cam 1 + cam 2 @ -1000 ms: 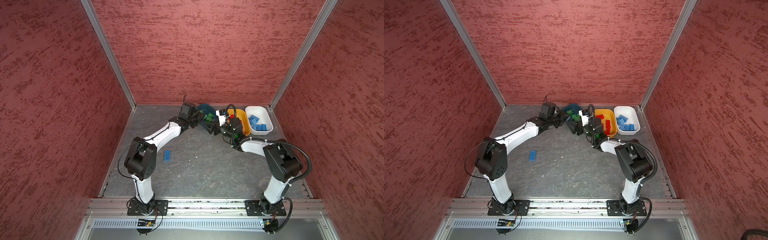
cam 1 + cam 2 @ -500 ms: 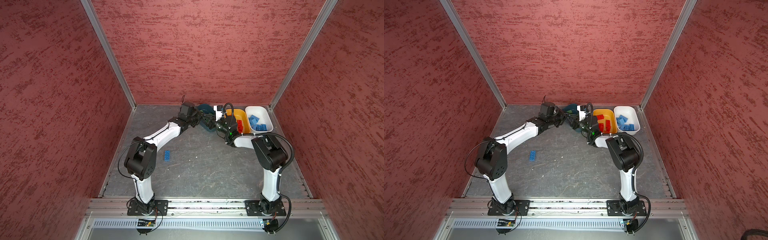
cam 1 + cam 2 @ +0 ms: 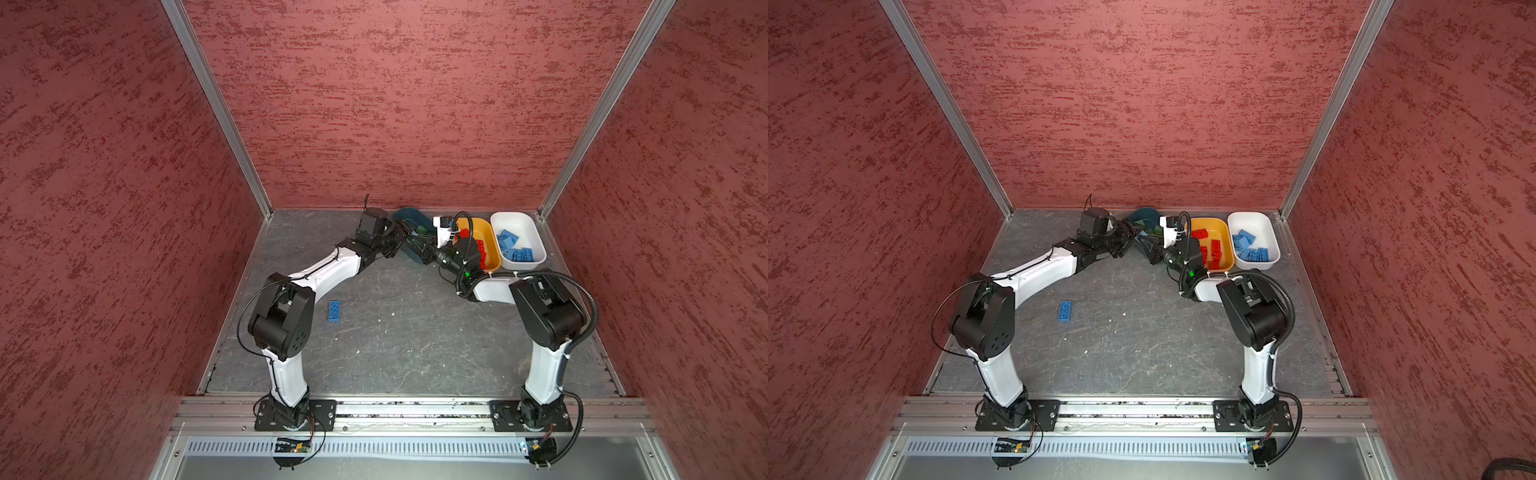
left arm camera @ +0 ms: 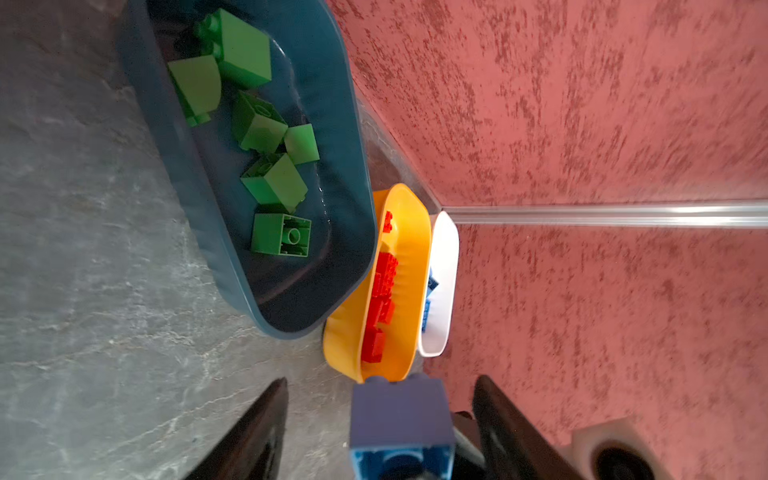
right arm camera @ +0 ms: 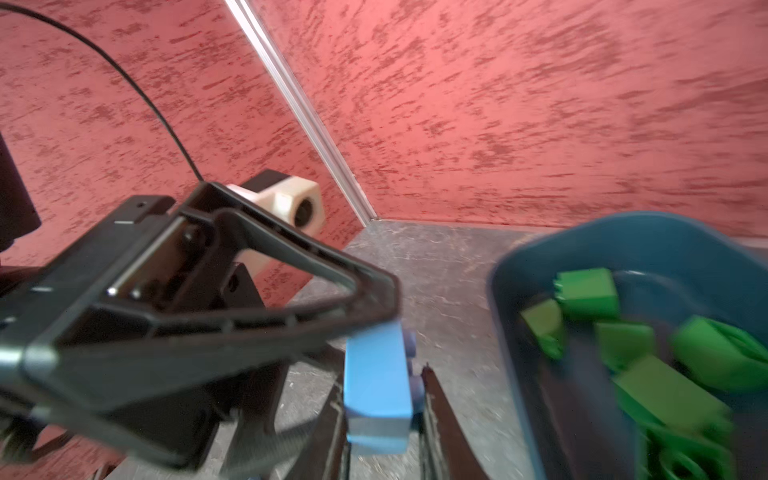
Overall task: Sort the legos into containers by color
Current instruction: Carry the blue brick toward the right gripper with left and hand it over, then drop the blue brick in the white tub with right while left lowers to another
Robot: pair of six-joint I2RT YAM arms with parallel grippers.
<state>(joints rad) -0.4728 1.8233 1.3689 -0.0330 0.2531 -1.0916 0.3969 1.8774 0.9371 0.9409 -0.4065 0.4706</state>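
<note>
The white tub holds blue bricks, so my right gripper needs to swing across to the tub next, tilt down over its bare far end [image 3: 517, 223] and let go of the brick.
A light blue brick [image 4: 399, 411] hangs just in front of the dark teal tub [image 3: 409, 216], between both grippers. My right gripper [image 5: 382, 386] is shut on this blue brick [image 5: 376, 374]. My left gripper [image 4: 380, 380] stands open around it, with a gap on each side. In both top views the two grippers meet tip to tip, left [image 3: 405, 239] and right [image 3: 422, 249]. Several green bricks [image 4: 257, 124] lie in the teal tub, red ones [image 3: 482, 249] in the orange-yellow tub [image 3: 488, 232], blue ones [image 3: 513, 249] in the white tub [image 3: 519, 224].
One oblong blue brick [image 3: 334, 311] lies alone on the grey floor beside the left arm's elbow. The three tubs stand side by side along the back wall, close to the right corner post. Red walls close in the floor on three sides.
The right gripper has reached in and shut on the blue brick that the left gripper held. The left gripper has opened off it.
</note>
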